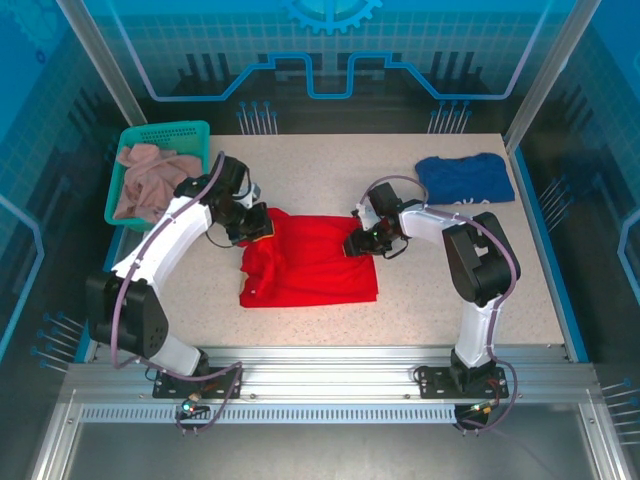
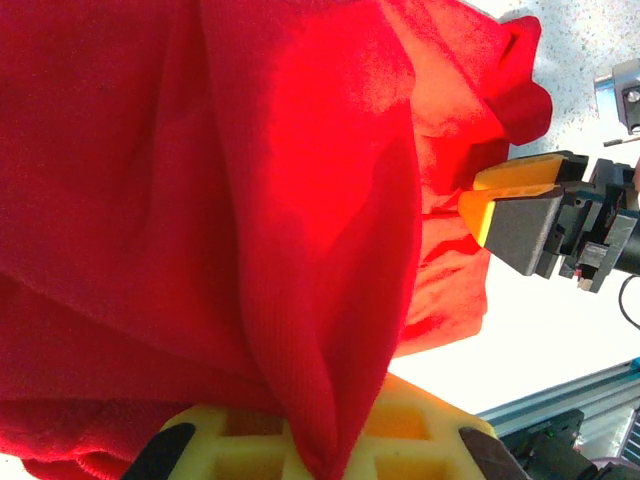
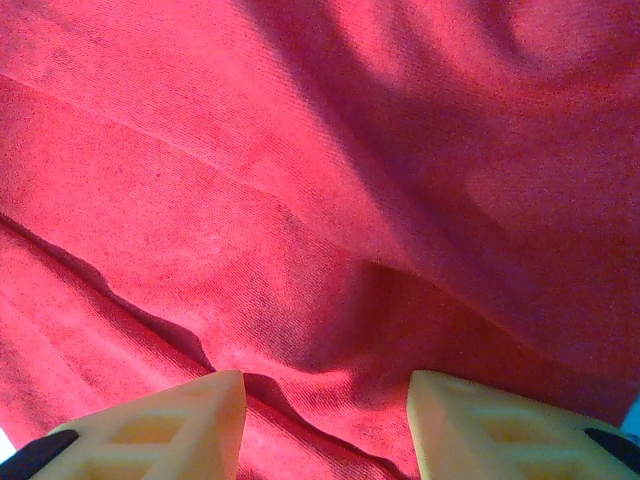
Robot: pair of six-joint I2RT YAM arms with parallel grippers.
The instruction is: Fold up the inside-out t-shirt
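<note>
I will use my left gripper to carry the pinched fold a short way across the flat red cloth toward my right gripper, and lower it a little. It will release the fold there, well before the cloth's far edge.
The inside-out t-shirt (image 1: pixel 310 265) is bright red and lies partly folded in the middle of the table. My left gripper (image 1: pixel 258 228) is at its far left corner, shut on a pinched fold of the red cloth (image 2: pixel 200 200), which hangs from the yellow jaws (image 2: pixel 325 455). My right gripper (image 1: pixel 358 245) rests on the shirt's far right edge. In the right wrist view its jaws (image 3: pixel 320 400) stand apart over rumpled red cloth (image 3: pixel 320 150), with a low fold lying between the tips, not pinched. The left wrist view shows the right gripper (image 2: pixel 480 200) touching the shirt's edge.
A green basket (image 1: pixel 160 135) at the far left holds a pale pinkish garment (image 1: pixel 150 180). A folded dark blue t-shirt (image 1: pixel 465 178) lies at the far right. Bare speckled table (image 1: pixel 330 165) lies behind the shirt, and a metal rail (image 1: pixel 330 365) runs along the near edge.
</note>
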